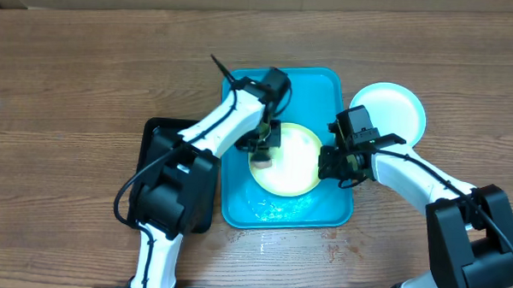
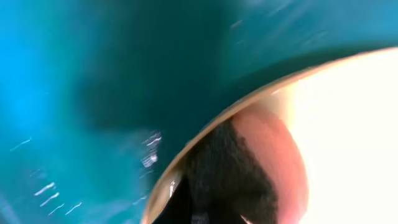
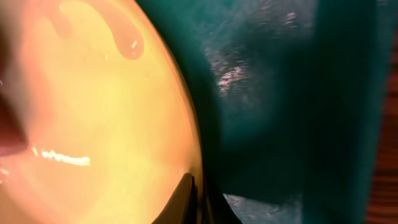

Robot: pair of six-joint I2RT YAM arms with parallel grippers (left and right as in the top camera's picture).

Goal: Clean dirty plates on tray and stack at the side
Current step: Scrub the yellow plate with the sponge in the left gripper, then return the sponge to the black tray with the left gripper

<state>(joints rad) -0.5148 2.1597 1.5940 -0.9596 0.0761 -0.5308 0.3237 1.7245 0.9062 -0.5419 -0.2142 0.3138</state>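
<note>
I will next lift my left gripper over to the black tray on its left in the overhead view, to release the sponge clear of the plate.
A yellow-green rimmed plate (image 1: 292,158) stands tilted in the turquoise tray (image 1: 323,86). My right gripper (image 1: 335,161) is shut on the plate's right rim; in the right wrist view the fingers (image 3: 198,200) pinch the edge, with the pale yellow face (image 3: 93,112) to the left. My left gripper (image 1: 263,151) is shut on a pink and black sponge (image 2: 267,162) that is pressed against the plate's white face (image 2: 348,112) near its left rim. A light-blue rimmed plate (image 1: 393,110) lies on the table right of the tray.
A black rectangular tray (image 1: 158,141) lies left of the turquoise one, partly under my left arm. The turquoise tray's floor (image 1: 276,209) looks wet near its front edge. Wooden table surrounds everything.
</note>
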